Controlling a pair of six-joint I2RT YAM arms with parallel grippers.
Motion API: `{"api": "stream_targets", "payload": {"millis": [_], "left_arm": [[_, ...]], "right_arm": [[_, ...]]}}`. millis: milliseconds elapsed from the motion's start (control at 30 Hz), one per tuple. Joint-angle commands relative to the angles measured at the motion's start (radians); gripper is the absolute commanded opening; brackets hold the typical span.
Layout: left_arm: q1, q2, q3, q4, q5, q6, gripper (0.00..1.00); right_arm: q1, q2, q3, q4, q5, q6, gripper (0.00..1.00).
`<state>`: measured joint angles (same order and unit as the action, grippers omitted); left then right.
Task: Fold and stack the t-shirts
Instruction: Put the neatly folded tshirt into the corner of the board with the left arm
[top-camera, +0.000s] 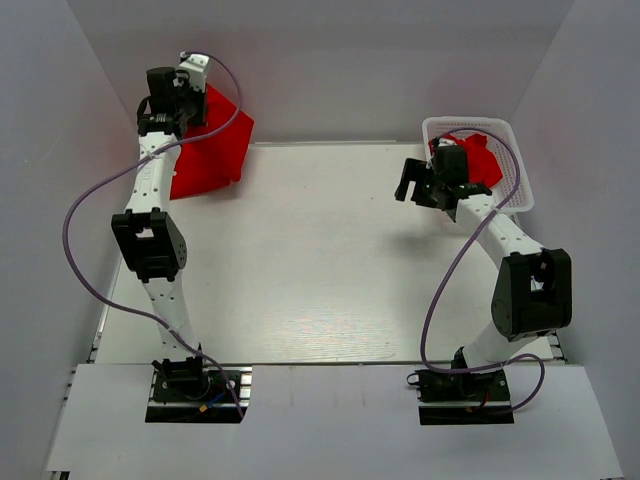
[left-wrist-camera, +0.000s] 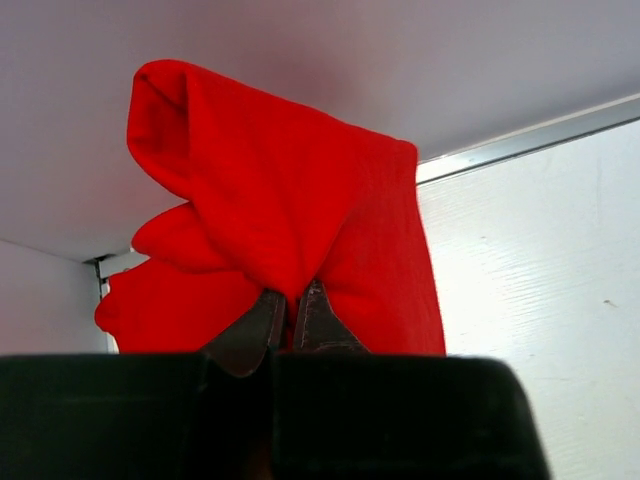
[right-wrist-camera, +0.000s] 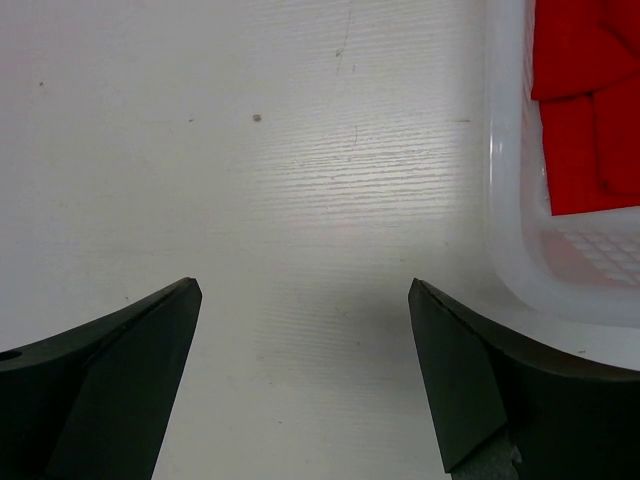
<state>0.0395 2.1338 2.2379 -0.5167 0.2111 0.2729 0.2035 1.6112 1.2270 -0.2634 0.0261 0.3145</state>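
The red t-shirt hangs crooked above the table's far corner, so next my left gripper will move it toward the side, turn slightly, then lower and open.
A bright red t-shirt (top-camera: 212, 150) hangs bunched at the table's far left corner, lifted by my left gripper (top-camera: 183, 105). In the left wrist view the jaws are pinched on the cloth (left-wrist-camera: 290, 200), with the gripper (left-wrist-camera: 292, 300) at its lower fold. More red t-shirt cloth (top-camera: 482, 160) lies in the white lattice basket (top-camera: 520, 185) at the far right, and it also shows in the right wrist view (right-wrist-camera: 590, 110). My right gripper (top-camera: 412, 183) is open and empty over bare table (right-wrist-camera: 300, 290), just left of the basket.
The basket's white wall (right-wrist-camera: 510, 230) stands close to my right gripper's right finger. White enclosure walls rise behind and beside the table (top-camera: 330, 260). A purple cable loops off each arm.
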Motion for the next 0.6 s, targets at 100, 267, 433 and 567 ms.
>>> {"api": "stream_targets", "payload": {"millis": [100, 267, 433, 567], "left_arm": [[0.057, 0.07, -0.001, 0.07, 0.031, -0.014, 0.0], [0.089, 0.089, -0.001, 0.081, 0.019, -0.023, 0.0], [0.131, 0.109, -0.01, 0.116, -0.03, -0.053, 0.0], [0.177, 0.127, -0.044, 0.148, -0.041, -0.092, 0.0]], "right_arm": [[0.004, 0.013, 0.066, -0.028, 0.043, 0.008, 0.9], [0.007, 0.019, 0.071, -0.03, 0.046, 0.018, 0.9], [0.01, 0.033, 0.086, -0.033, 0.043, 0.021, 0.9], [0.013, 0.059, 0.111, -0.034, 0.04, 0.024, 0.9]]}}
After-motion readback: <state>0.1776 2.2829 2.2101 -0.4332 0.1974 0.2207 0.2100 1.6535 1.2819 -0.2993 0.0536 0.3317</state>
